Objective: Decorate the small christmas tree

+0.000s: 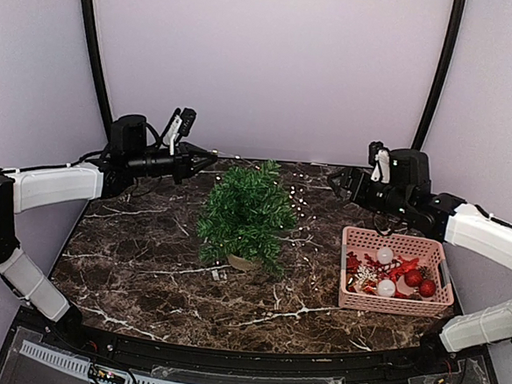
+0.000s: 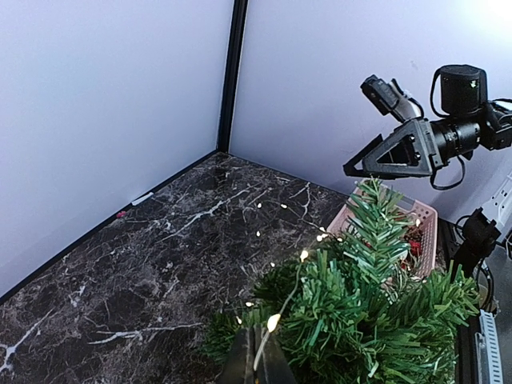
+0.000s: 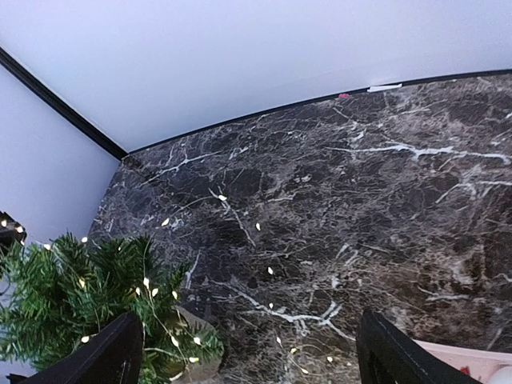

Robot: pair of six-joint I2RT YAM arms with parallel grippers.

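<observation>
My right gripper goes to the left in the top view next, onto the lit string's wire [image 1: 293,188] beside the treetop, because the lit string shows clear of branches there.
The small christmas tree [image 1: 246,213] stands upright in its tan pot at the table's middle; it also shows in the left wrist view [image 2: 360,304] and the right wrist view [image 3: 80,296]. A lit fairy-light string [image 1: 295,195] drapes over it and trails across the marble behind. My left gripper [image 1: 213,156] hovers behind and left of the treetop, shut on the string's wire [image 2: 274,322]. My right gripper [image 1: 336,182] hangs open and empty, right of the tree; its fingers [image 3: 104,360] are spread wide above the table.
A pink basket [image 1: 398,237] with red and white baubles and a red star sits at the right. Loose lights [image 3: 224,198] lie on the dark marble table [image 1: 145,272] behind the tree. Lilac walls close in the back and sides.
</observation>
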